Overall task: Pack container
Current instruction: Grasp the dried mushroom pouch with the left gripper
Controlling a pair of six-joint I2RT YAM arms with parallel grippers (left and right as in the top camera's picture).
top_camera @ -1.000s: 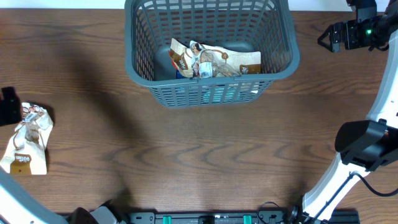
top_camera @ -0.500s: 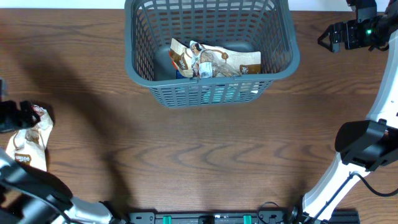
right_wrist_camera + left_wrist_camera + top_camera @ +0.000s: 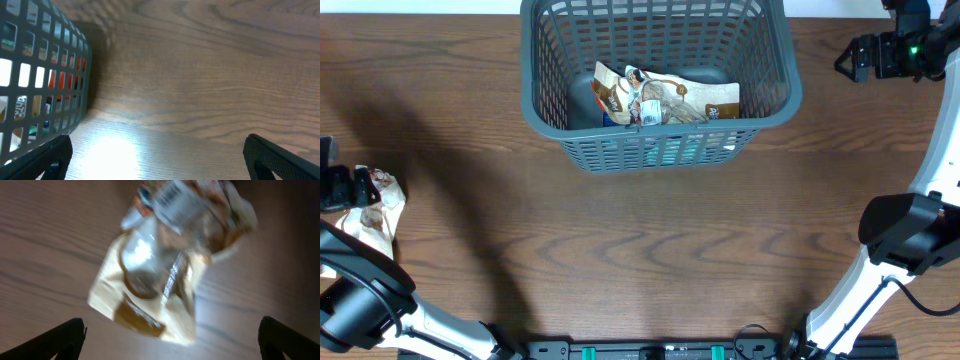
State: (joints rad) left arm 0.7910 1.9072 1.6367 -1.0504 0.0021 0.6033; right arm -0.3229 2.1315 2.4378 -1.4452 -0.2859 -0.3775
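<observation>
The cream and brown packet (image 3: 375, 215) is below my fingers, so my left gripper will go down next to the packet's clear middle, beside the white barcode label.
The container (image 3: 545, 120), a dark grey lattice basket, stands at the top middle of the table with several snack packets (image 3: 665, 98) inside. A cream and brown packet (image 3: 375, 215) lies on the table at the far left. My left gripper (image 3: 350, 188) is open and hovers just above this packet's top end; in the left wrist view the packet (image 3: 165, 275) lies between and ahead of the spread fingertips (image 3: 67, 337), not touching them. My right gripper (image 3: 850, 58) is open and empty, to the right of the container, whose wall (image 3: 35, 75) shows in the right wrist view.
Dark wood table (image 3: 650, 260). The right arm's base and elbow (image 3: 905, 230) stand at the right edge. The left arm's link (image 3: 360, 300) crosses the lower left corner.
My left gripper came in from the left edge over the packet's top end, and its arm swung into the lower left corner. The packet, the container and the right arm have not moved.
</observation>
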